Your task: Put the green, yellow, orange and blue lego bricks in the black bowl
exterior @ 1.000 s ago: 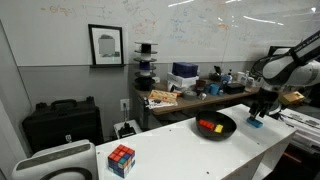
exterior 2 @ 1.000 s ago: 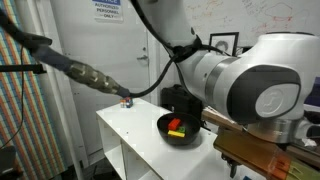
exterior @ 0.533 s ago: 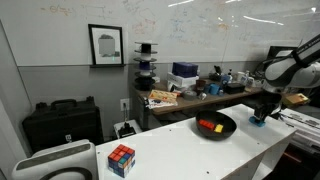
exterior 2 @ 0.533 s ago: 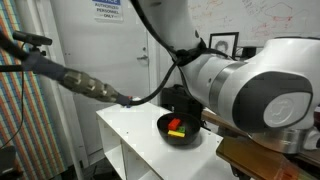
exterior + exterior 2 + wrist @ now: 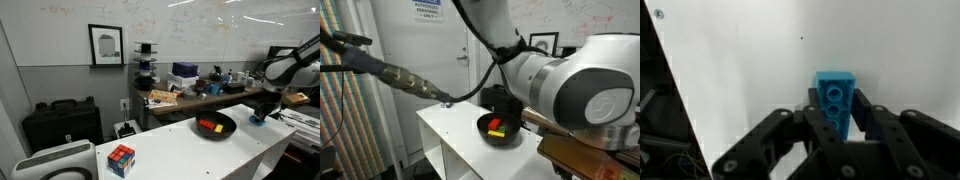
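My gripper lifts the light blue brick (image 5: 256,123), the only one still outside, off the table next, then moves across over the bowl and opens.
In the wrist view my gripper (image 5: 837,112) is shut on the light blue lego brick (image 5: 835,92), a finger pressed on each long side, with the brick on the white table. In an exterior view the gripper (image 5: 257,119) is down at the table to the right of the black bowl (image 5: 231,124), with the blue brick (image 5: 256,123) at its tips. The bowl (image 5: 483,126) holds the green brick (image 5: 500,121), the yellow brick (image 5: 495,126) and the orange-red brick (image 5: 495,123). From this side the big arm hides the gripper.
A multicoloured puzzle cube (image 5: 121,159) stands near the front left of the white table (image 5: 170,150). A black hard case (image 5: 62,122) sits behind it, a white device (image 5: 55,162) at the front left corner, and a cluttered desk (image 5: 190,92) behind the bowl.
The jaws have closed on the blue brick. The arm has shifted slightly to the right and is now starting to rise.
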